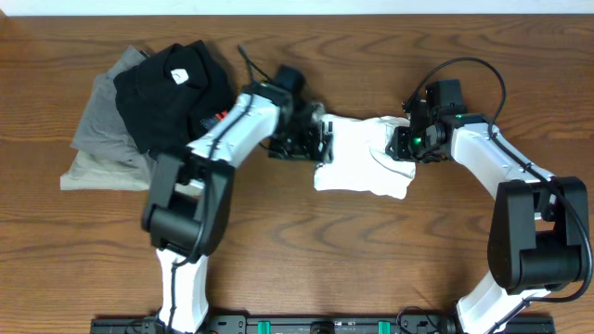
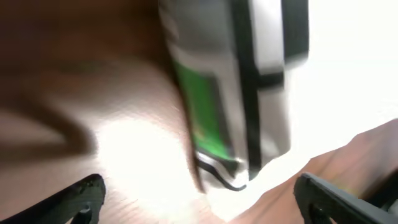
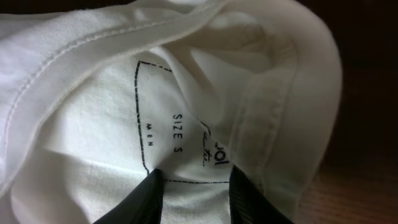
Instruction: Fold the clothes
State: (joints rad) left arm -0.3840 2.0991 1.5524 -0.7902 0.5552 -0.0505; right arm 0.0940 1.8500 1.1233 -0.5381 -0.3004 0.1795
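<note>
Next I will move my left gripper toward the shirt's collar, onto the shirt's edge facing the black garment, since that edge lies to its right in the overhead view.
The clothes (image 1: 364, 169), a white T-shirt, lie bunched in the middle of the wooden table. My left gripper (image 1: 323, 141) is at the shirt's left edge. In the blurred left wrist view its fingers (image 2: 84, 198) stand wide apart and open (image 2: 208, 202), with a white cloth edge (image 2: 348, 81), wood and a grey and green shape between them. My right gripper (image 1: 406, 144) is on the shirt's right side, over the neck. Its fingertips (image 3: 149, 193) stand a little apart (image 3: 196, 196) on flat cloth (image 3: 93, 124) printed "SIZE S MEN", with the collar folds standing up around them.
A black folded garment (image 1: 172, 88) with a red tag lies at the back left, on top of grey folded garments (image 1: 102, 139). A blurred grey and green shape (image 2: 217, 106) crosses the left wrist view.
</note>
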